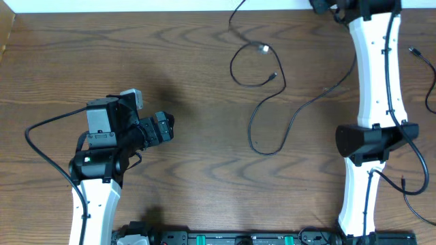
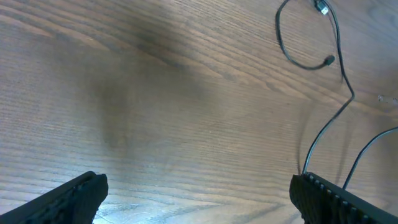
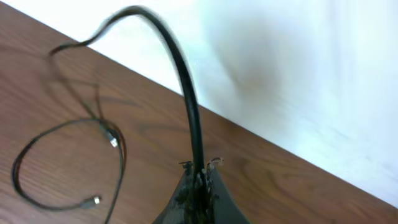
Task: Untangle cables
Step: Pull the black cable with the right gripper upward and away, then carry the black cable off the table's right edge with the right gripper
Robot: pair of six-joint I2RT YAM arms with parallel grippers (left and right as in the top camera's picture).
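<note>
My right gripper draws back to the table's side edge next and releases the cable, as that edge lies to the gripper's right in the overhead view.
A thin black cable (image 1: 233, 68) lies in a loop at the table's back middle, with small plug ends (image 1: 262, 47). The same black cable (image 1: 310, 102) runs from beside the right arm down into a bend at the table's centre. My right gripper (image 1: 321, 5) is at the far table edge, shut on a black cable (image 3: 194, 118) that rises from the jaws (image 3: 199, 177) and arcs left. The looped cable (image 3: 112, 142) lies on the table left of it. My left gripper (image 1: 163, 126) (image 2: 199, 199) is open and empty above bare wood, well left of the cables (image 2: 278, 37).
Another black cable (image 1: 426, 64) with a plug lies at the right table edge. A white surface (image 3: 298, 74) lies beyond the table's far edge. The arm bases and a black rail (image 1: 231, 238) sit along the front edge.
</note>
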